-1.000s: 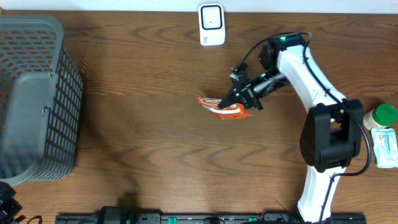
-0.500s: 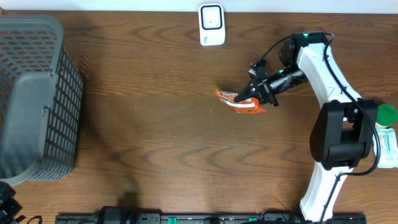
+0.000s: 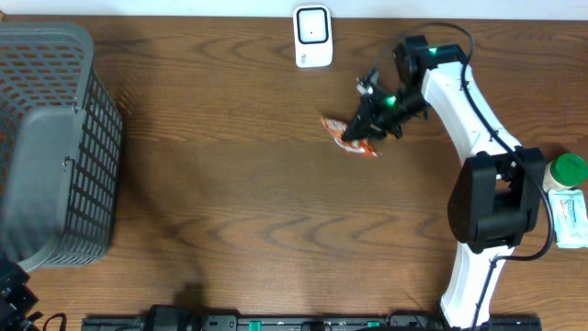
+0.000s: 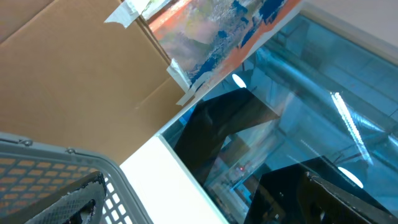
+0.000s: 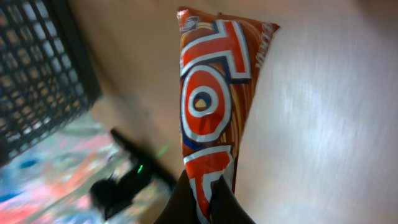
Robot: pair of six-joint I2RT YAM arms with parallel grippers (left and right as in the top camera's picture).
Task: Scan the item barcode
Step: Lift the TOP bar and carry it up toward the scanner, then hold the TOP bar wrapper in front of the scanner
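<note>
I should move my right gripper past the scanner (image 3: 312, 37), then down to let go on clear tabletop (image 3: 559, 144) beside the bottle, which lies to its right in the overhead view.
The item is an orange and red snack packet (image 3: 350, 139) with white lettering. It hangs above the table, right of and below the white barcode scanner (image 3: 312, 37) at the back edge. My right gripper (image 3: 369, 124) is shut on one end of it. In the right wrist view the packet (image 5: 214, 106) sticks out away from the gripper (image 5: 208, 194), pinched between the two dark fingers. My left gripper (image 4: 196, 205) stands wide open with nothing in it, over the grey basket's rim (image 4: 62, 155), looking out past the table.
A large grey mesh basket (image 3: 55, 147) fills the left end of the table. A green-lidded bottle (image 3: 569, 170) and a small flat white packet (image 3: 570, 219) sit at the right edge, beside the right arm.
The right gripper has carried the packet to the right and then up towards the scanner, turning it more on end. The left gripper has stayed open.
</note>
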